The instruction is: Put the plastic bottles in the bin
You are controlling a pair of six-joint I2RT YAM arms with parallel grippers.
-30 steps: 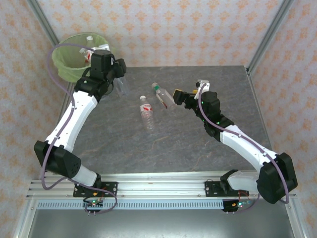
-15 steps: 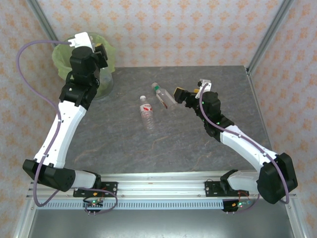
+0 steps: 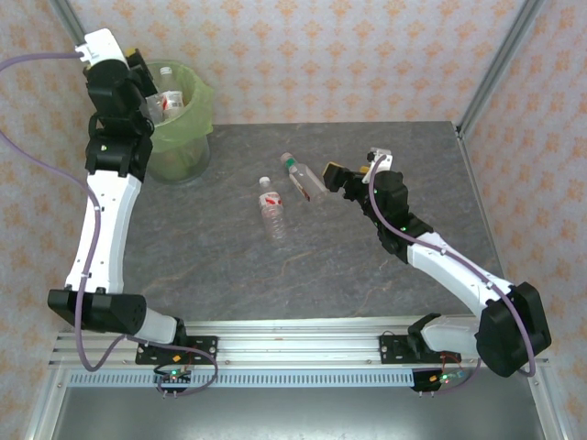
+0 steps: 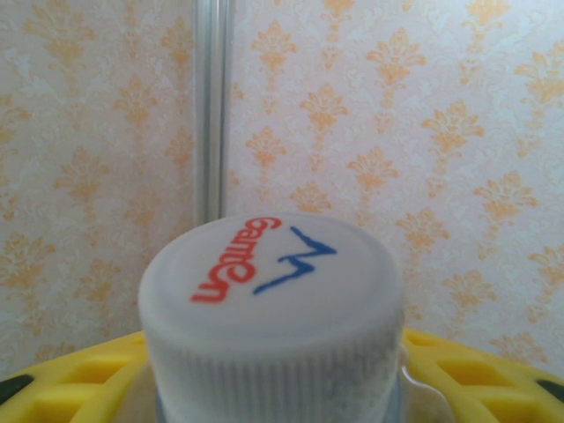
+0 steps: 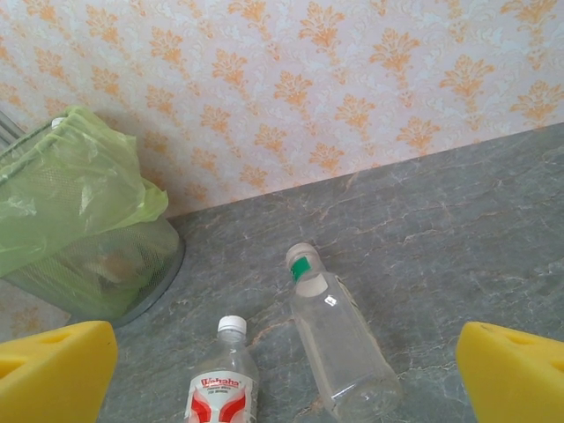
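Note:
I next need to move my left gripper outward and down over the bin's opening (image 3: 172, 90) and drop the plastic bottle, as it is still high at the bin's rim.
My left gripper (image 3: 139, 73) is raised high at the left rim of the bin (image 3: 188, 137), a round bin lined with a light-green bag. In the left wrist view its yellow fingers (image 4: 493, 366) are shut on a plastic bottle whose white printed cap (image 4: 271, 304) stands close to the camera. More bottles (image 3: 170, 98) lie inside the bin. On the table lie a red-white labelled bottle (image 3: 272, 209) (image 5: 222, 388) and a clear one with a green seal (image 3: 303, 176) (image 5: 339, 348). My right gripper (image 3: 328, 176) (image 5: 286, 370) hangs open just right of the clear one, nothing between its fingers.
The grey stone-patterned table (image 3: 367, 266) has patterned walls behind and at both sides, with metal posts (image 3: 500, 64) at the back corners. The bin stands at the back left corner (image 5: 88, 256). A purple cable (image 3: 27, 64) loops off the left arm.
My left arm has lifted and swung left and back with its bottle, from beside the bin's right side to high at its left rim. The right arm and both table bottles stayed put.

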